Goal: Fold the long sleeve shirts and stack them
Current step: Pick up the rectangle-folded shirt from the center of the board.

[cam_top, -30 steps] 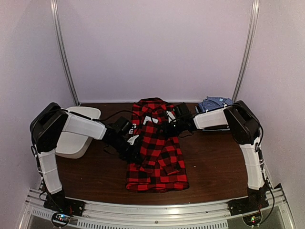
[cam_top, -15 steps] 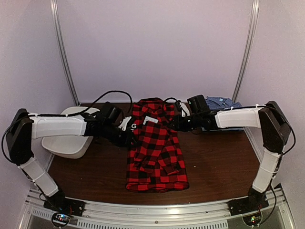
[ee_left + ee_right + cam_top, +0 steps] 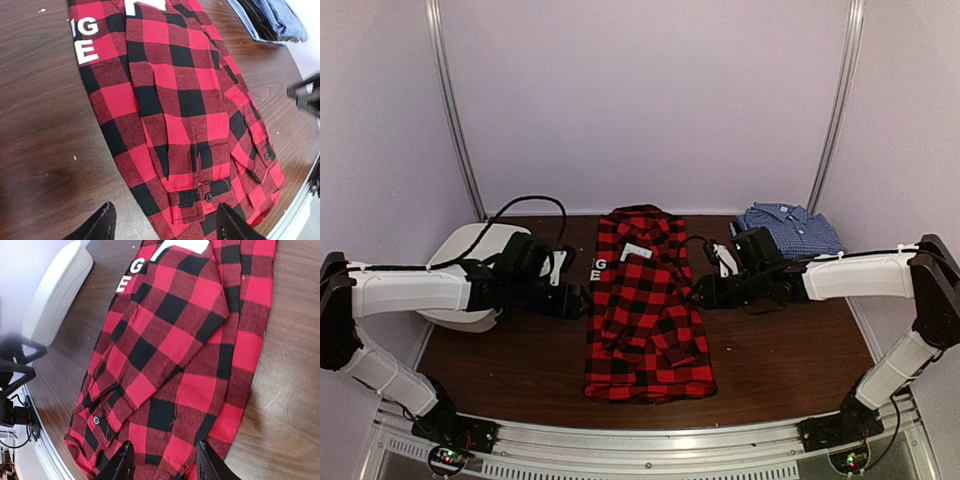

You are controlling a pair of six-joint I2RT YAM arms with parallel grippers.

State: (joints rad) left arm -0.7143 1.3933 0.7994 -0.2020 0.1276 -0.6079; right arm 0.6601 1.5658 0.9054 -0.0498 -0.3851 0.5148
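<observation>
The plaid shirt still lies long, so my left gripper will next move back and down to the plaid shirt's edge beside the cuff.
The red-and-black plaid long sleeve shirt lies folded into a long narrow strip down the middle of the brown table, collar at the far end. Its sleeves are folded in, cuffs near the front. The blue check shirt rests folded at the back right. My left gripper hovers open at the plaid's left edge, nothing held. At the plaid's right edge my right gripper stands open just above the cloth.
A white plastic tub sits at the back left, partly behind the left arm. Bare table lies on both sides of the plaid. A metal rail runs along the near edge.
Both grippers have opened and let go of the plaid. The left arm drew back to the left and the right arm to the right, both stretched low now.
</observation>
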